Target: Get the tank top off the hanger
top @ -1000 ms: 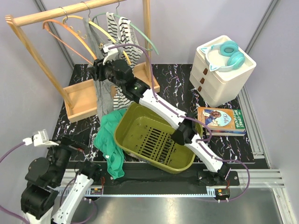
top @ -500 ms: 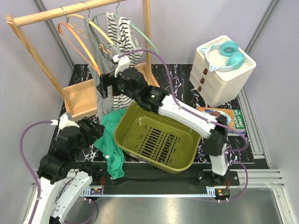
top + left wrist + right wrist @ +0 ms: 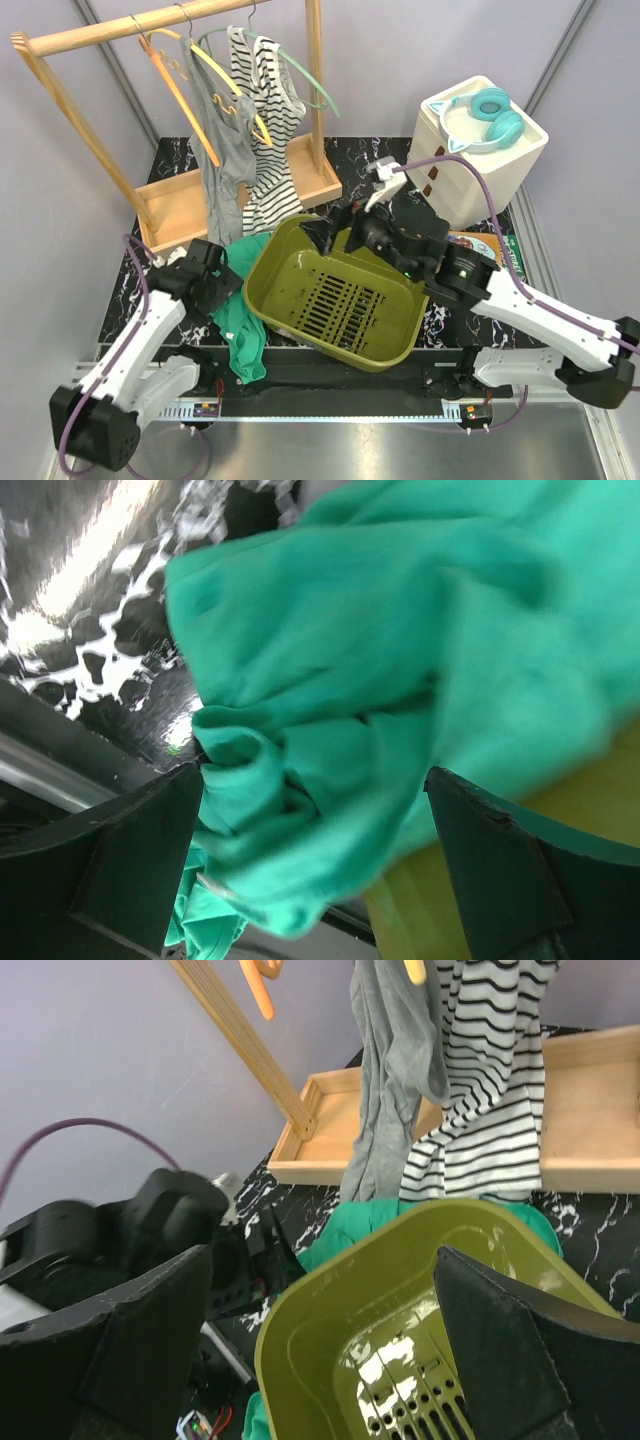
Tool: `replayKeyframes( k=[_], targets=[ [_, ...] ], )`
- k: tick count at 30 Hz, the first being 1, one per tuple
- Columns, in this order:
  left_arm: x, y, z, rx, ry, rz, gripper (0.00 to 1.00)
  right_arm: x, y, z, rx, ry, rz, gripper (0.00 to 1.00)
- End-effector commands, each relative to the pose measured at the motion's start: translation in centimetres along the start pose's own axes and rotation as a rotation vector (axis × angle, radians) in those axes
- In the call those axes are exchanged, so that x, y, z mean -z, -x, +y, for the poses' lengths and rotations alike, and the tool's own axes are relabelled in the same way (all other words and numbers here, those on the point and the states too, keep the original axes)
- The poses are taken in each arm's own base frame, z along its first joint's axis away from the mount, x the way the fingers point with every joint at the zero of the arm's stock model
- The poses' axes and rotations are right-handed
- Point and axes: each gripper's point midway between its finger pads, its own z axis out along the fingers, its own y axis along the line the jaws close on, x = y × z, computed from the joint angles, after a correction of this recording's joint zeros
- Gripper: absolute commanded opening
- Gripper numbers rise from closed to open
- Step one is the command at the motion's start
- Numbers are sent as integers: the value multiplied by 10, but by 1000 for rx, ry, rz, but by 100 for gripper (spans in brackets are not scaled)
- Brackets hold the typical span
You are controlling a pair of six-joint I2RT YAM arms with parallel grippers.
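Note:
The cloth bulges just below my left gripper's spread fingers. I need to lower it straight onto the bunched folds of the green garment beside the basket and close.
A grey tank top [image 3: 225,150] hangs on a yellow hanger [image 3: 225,75] on the wooden rack, beside a striped tank top [image 3: 268,130] on a green hanger [image 3: 305,80]. The right wrist view shows both tops, grey [image 3: 395,1070] and striped [image 3: 490,1080]. My right gripper [image 3: 328,232] is open and holds nothing, hovering over the olive basket [image 3: 262,262], well short of the rack. My left gripper [image 3: 222,283] is open at the green garment [image 3: 235,310] draped beside the basket. In the left wrist view, that green garment [image 3: 380,680] bulges between the spread fingers [image 3: 150,840].
An empty orange hanger [image 3: 180,95] hangs on the rack rail [image 3: 100,30]. The rack's wooden base tray [image 3: 175,210] lies behind the basket. At the right stand a white drawer box [image 3: 470,165] with teal headphones [image 3: 490,115] on it, and a book [image 3: 490,258].
My right arm has drawn back from the grey top at the rack to above the basket, and its jaws have opened. My left arm has swung forward to the green garment. The hangers have swung.

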Motion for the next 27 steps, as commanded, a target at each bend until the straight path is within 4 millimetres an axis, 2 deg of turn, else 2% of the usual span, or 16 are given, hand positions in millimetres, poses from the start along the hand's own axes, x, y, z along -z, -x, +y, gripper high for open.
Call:
replayKeyframes(
  k=[1,2,3,4,7,11,12,15,16,18,19,21,22,24,25,27],
  targets=[
    [-26,-12,-7,83,28,90,99,27,1,-4,-57,19,-38,100],
    [-32,-15,-4,78,42,105,99,38,8,-5,-70,26,-59,100],
    [-36,-18,-14,77,1,126,99,43,6,-7,-74,26,-59,100],
    [-42,-24,-13,74,12,153,99,45,-3,-13,-81,15,-48,100],
    [-57,-40,-7,118,36,214,98,60,-5,-20,-99,14,-61,100],
    [-75,-47,15,209,101,220,59,75,-9,-27,-123,11,-71,100],
    [-74,-46,16,225,93,210,36,77,-13,-30,-126,7,-65,100],
    [-71,-38,20,275,62,170,0,83,-14,-35,-121,-9,-67,100],
    [-68,-32,17,282,42,149,0,84,-12,-36,-122,-13,-71,100],
    [-52,-18,16,277,-4,77,0,86,-13,-39,-122,-22,-74,100],
    [-40,0,11,257,-35,2,0,86,-14,-40,-121,-25,-74,100],
    [-10,20,14,252,-78,-98,0,85,-16,-42,-115,-34,-71,100],
    [17,40,5,236,-139,-174,0,84,-16,-43,-111,-41,-73,100],
    [56,64,6,221,-230,-310,0,82,-15,-43,-102,-44,-73,100],
    [88,78,-1,184,-311,-383,0,82,-14,-43,-99,-48,-76,100],
    [132,91,-13,137,-473,-482,0,82,-9,-42,-88,-46,-83,99]
  ],
)
